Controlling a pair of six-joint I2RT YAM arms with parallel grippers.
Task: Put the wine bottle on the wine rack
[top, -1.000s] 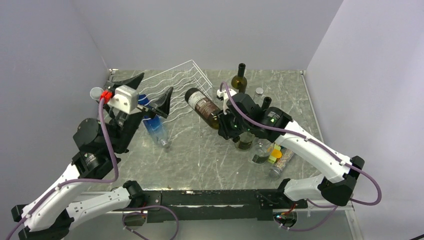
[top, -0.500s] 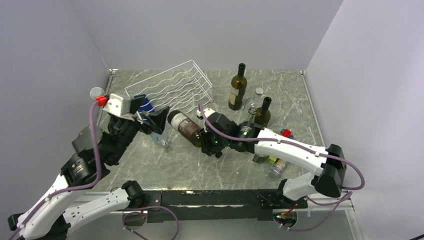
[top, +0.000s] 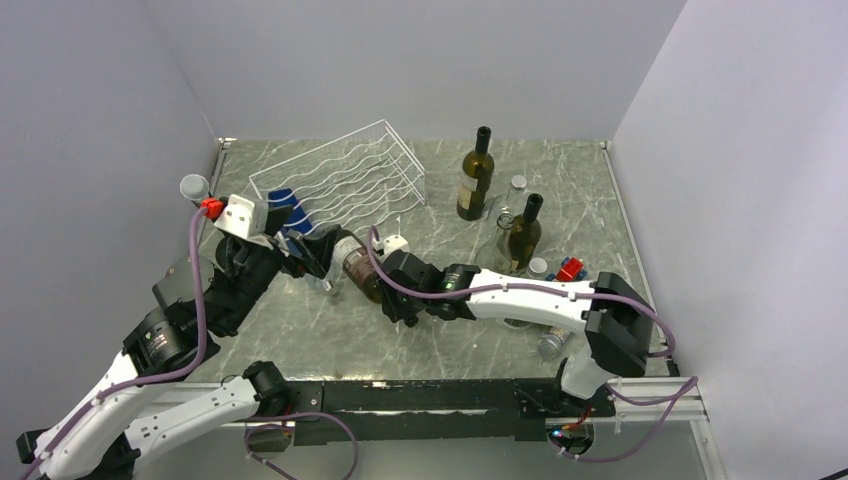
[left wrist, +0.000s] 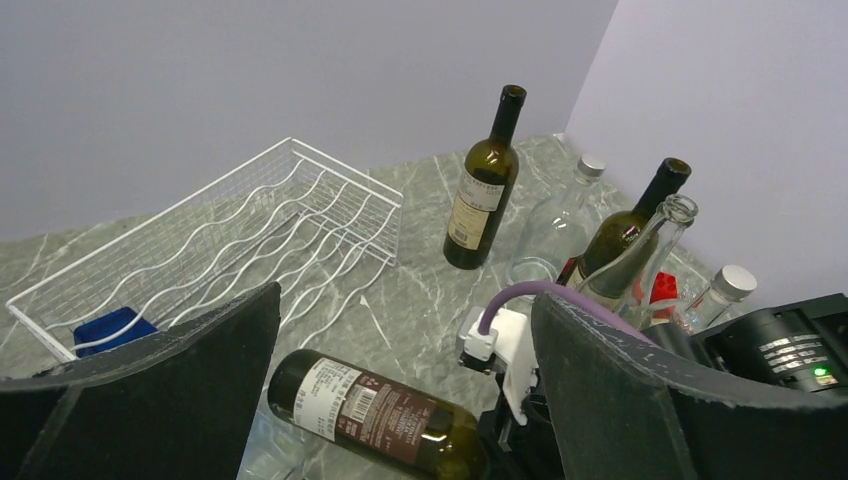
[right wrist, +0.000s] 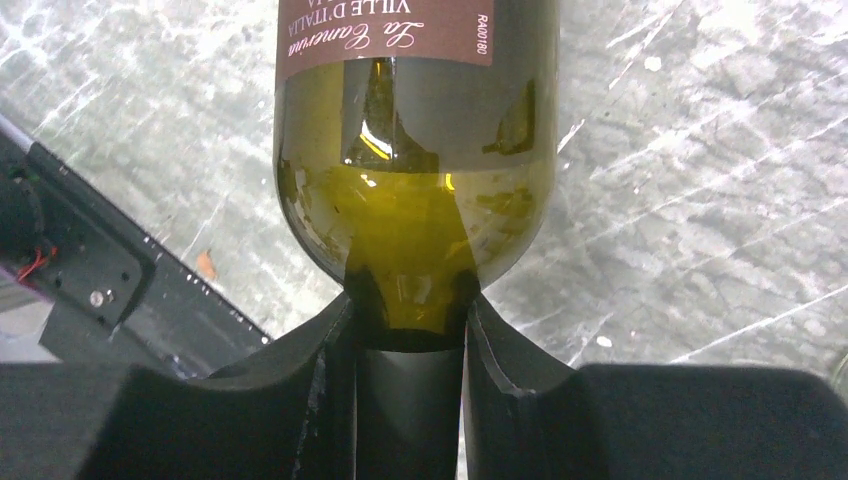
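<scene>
The bottle needs to go outward, base first, into the slot (top: 319,201) beside the blue object, because that slot is empty. My right gripper needs to carry it there and let go of the neck.
The wine bottle (top: 355,265) is dark green with a maroon label. It lies nearly level in front of the white wire wine rack (top: 340,175). My right gripper (top: 392,290) is shut on its neck; the right wrist view shows both fingers clamped on the neck (right wrist: 410,300) below the bottle's shoulder (right wrist: 415,200). My left gripper (top: 312,248) is open and empty, with its wide black fingers just short of the bottle's base. In the left wrist view the bottle (left wrist: 375,415) lies between the left gripper's (left wrist: 407,297) fingers without touching them, with the rack (left wrist: 230,240) behind.
Two upright dark bottles (top: 475,180) (top: 522,235) and clear glass bottles (top: 505,225) stand at the back right. A red piece (top: 570,268) and a lying bottle (top: 550,343) are at the right. A blue object (top: 288,205) sits in the rack. A clear plastic bottle (top: 327,283) lies under the left gripper.
My right arm has swung left and down, carrying the wine bottle from mid-table to the left gripper. The left gripper has dropped lower and now hangs empty near the bottle's base.
</scene>
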